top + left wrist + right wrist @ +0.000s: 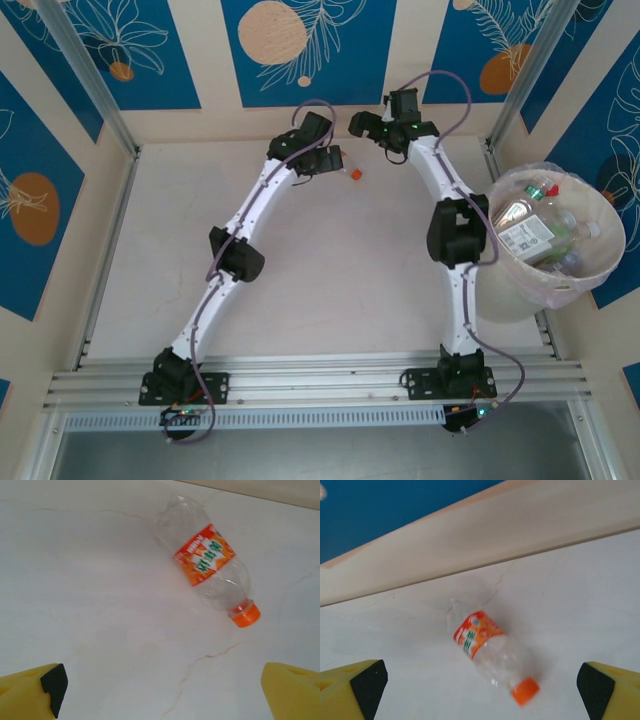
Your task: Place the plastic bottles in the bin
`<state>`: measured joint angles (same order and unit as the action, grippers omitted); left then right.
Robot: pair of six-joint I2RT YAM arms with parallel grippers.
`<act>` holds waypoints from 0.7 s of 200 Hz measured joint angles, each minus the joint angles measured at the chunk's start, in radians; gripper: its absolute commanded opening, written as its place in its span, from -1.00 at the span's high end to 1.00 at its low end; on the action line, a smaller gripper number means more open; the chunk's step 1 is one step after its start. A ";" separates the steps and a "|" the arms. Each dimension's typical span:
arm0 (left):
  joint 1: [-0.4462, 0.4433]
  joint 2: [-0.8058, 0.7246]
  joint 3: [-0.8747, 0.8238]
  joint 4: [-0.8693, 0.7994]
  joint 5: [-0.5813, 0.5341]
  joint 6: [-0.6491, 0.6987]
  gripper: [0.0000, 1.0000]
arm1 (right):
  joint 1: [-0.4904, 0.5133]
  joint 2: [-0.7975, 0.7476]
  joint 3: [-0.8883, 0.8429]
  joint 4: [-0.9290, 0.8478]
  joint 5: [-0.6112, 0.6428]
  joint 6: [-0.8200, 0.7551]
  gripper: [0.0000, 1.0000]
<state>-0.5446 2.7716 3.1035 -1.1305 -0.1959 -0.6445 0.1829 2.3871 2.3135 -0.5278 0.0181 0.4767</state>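
My right gripper moves down onto the bottle's capped neck [356, 174] [519, 684] next and closes there, since the orange cap end lies nearest and still well below my open yellow fingers.
One clear plastic bottle [210, 572] with an orange label and orange cap [245, 615] lies on its side on the pale table, at the far middle. In the top view its cap [354, 174] peeks out beside my left gripper [333, 158]. The left gripper [160, 700] hangs open above the table, short of the bottle, with nothing between its fingers. My right gripper [360, 124] is also open; the same bottle [492, 652] lies ahead of it [480, 700], between and beyond its yellow fingers [350, 690]. The bin [520, 300] at the right edge holds several bottles [530, 235].
The back wall [485, 535] rises close behind the bottle. An aluminium rail [320, 380] runs along the near edge by the arm bases. Both arms reach to the far middle, their grippers close together.
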 measured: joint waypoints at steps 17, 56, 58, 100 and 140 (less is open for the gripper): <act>0.028 0.000 0.000 0.013 0.017 -0.013 -1.00 | -0.002 0.147 0.164 -0.060 -0.062 -0.043 -0.99; 0.072 0.039 0.006 0.180 0.066 -0.109 -1.00 | -0.006 0.284 0.254 -0.128 -0.200 -0.066 -0.96; 0.075 0.045 0.007 0.193 0.070 -0.116 -1.00 | -0.006 0.288 0.255 -0.130 -0.206 -0.066 -0.96; 0.093 0.185 0.009 0.404 0.172 -0.254 -1.00 | -0.004 0.314 0.256 -0.140 -0.287 -0.042 -0.95; 0.103 0.262 0.009 0.560 0.269 -0.317 -1.00 | -0.011 0.318 0.233 -0.146 -0.302 -0.016 -0.88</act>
<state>-0.4419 3.0333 3.1126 -0.5705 0.0734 -0.9611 0.1719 2.7049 2.5469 -0.6743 -0.2836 0.4606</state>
